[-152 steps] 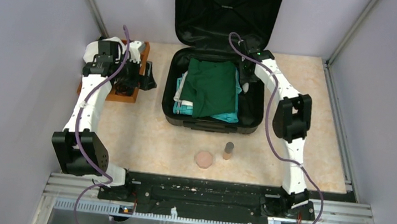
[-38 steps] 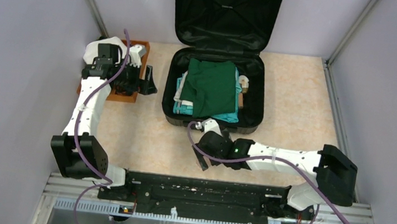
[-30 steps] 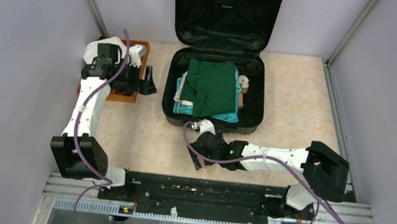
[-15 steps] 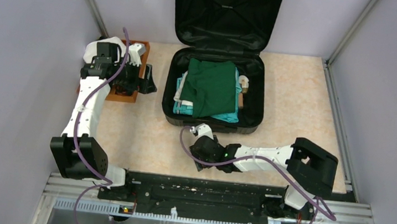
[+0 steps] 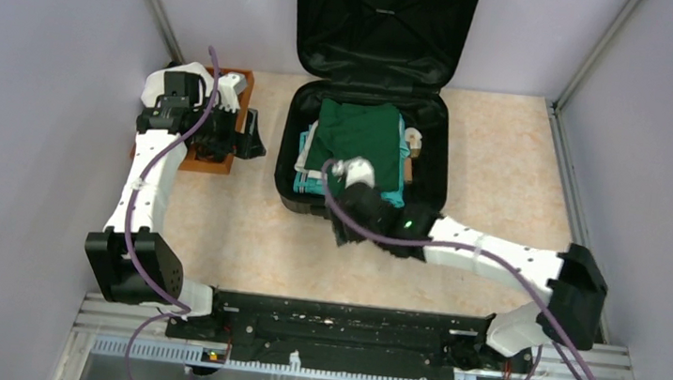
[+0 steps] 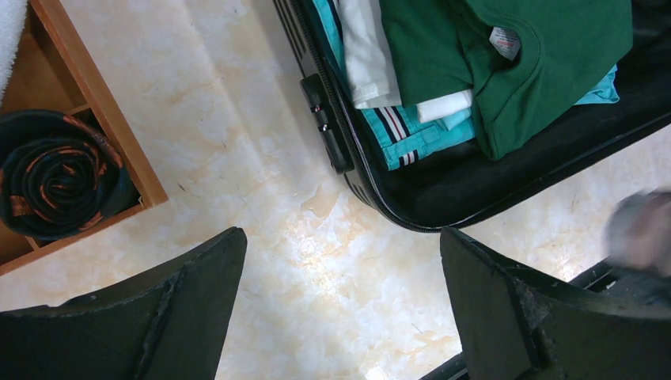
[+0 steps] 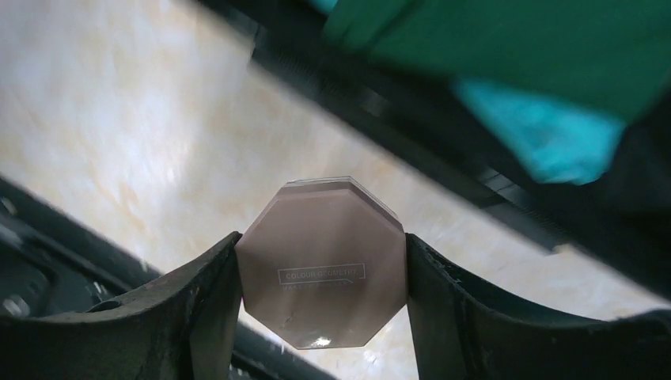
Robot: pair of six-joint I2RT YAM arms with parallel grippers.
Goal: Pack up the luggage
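Observation:
The suitcase's bare bottom by the small items is outward, to the gripper's right in the top view, so my right gripper needs to cross the suitcase's rim and release the compact [image 7: 323, 265] next.
The luggage [image 5: 427, 195] is a black suitcase lying open at the back, its lid [image 5: 383, 25] upright. Inside lie a folded green shirt [image 5: 358, 131], teal and white clothes, and small items along the right side [image 5: 411, 143]. My right gripper [image 5: 345, 231] is shut on a pink octagonal compact [image 7: 323, 265] and holds it above the table by the suitcase's front rim [image 7: 443, 134]. In the top view the compact is hidden under the wrist. My left gripper [image 5: 248, 140] is open and empty between the wooden tray and the suitcase, with bare table between its fingers [image 6: 190, 309].
A brown wooden tray [image 5: 208, 162] stands left of the suitcase and holds a rolled black-and-orange cloth [image 6: 55, 178]. The suitcase's front left corner [image 6: 332, 134] shows in the left wrist view. The black arm rail [image 5: 337, 327] runs along the near edge.
My right gripper has risen from the table with the pink compact and moved back to the suitcase's front rim. The left arm has not moved.

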